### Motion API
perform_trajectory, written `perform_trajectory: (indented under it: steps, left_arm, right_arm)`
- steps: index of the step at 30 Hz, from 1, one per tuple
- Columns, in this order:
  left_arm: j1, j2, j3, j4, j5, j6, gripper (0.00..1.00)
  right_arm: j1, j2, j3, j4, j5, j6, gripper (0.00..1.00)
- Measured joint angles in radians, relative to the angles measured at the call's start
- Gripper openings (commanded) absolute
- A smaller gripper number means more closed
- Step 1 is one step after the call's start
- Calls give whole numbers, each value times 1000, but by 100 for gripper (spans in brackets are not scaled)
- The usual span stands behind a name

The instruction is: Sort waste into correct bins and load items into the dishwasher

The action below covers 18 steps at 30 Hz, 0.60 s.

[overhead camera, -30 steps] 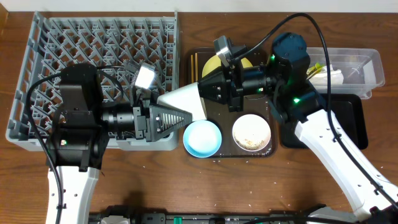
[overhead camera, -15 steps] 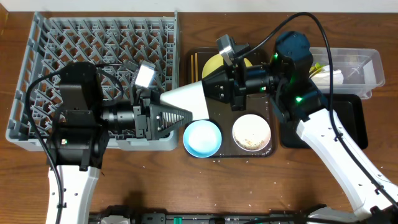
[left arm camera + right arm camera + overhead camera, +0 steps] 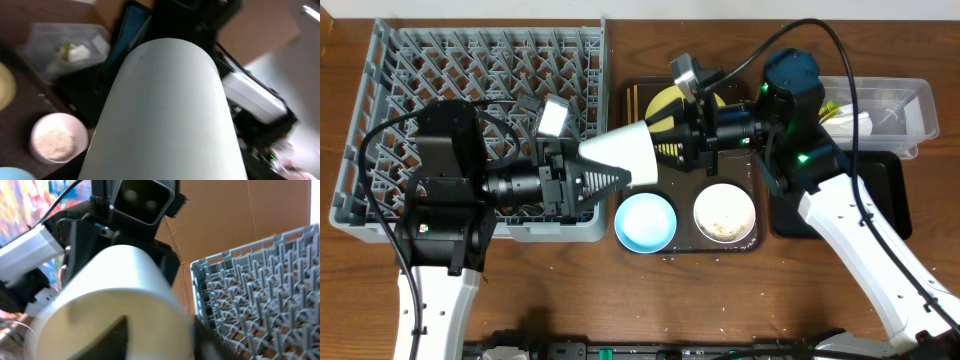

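The near section of the dishwasher rack is empty, so I need to carry the cup with my left gripper to the left in the overhead view and down into the rack next.
The small white cup hangs on its side above the gap between the dishwasher rack and the serving tray. My left gripper is shut on the cup's narrow end, and the cup fills the left wrist view. My right gripper stands open at the cup's mouth. One of its fingers is inside the rim and the other is outside. The yellow plate, chopsticks, light-blue bowl and white bowl with rice lie on the tray.
The dark-brown serving tray lies right of the rack. At the far right the clear tub holds the tissue and the wrapper. The black tray sits in front of the tub.
The right gripper's jaws have opened off the cup's rim. The left gripper's jaws have narrowed round the cup's narrow end. The cup has shifted slightly up in the overhead view.
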<state>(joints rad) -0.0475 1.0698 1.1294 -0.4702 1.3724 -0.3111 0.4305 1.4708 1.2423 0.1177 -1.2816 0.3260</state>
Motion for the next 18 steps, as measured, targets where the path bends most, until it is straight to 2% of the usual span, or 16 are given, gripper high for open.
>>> perform_trajectory:
  steps: [2, 4, 5, 9, 13, 18]
  left_arm:
    - [0, 0, 0, -14, -53, -2, 55]
    - [4, 0, 0, -50, -100, 2, 54]
    - [10, 0, 1, -86, -132, 6, 55]
    - [63, -2, 3, -225, -292, 21, 54]
    - [135, -6, 3, -371, -532, 27, 55]
    - [194, -8, 4, -489, -888, 6, 55]
  right_arm:
    - [-16, 0, 0, -2, -4, 6, 67]
    - [-48, 0, 0, -2, -1, 6, 72]
    - [-72, 0, 0, -3, 2, 14, 80]
    - [-161, 0, 0, -5, 1, 87, 99]
    - [-204, 0, 0, -76, 14, 143, 99]
    - [-196, 0, 2, -332, 143, 158, 99]
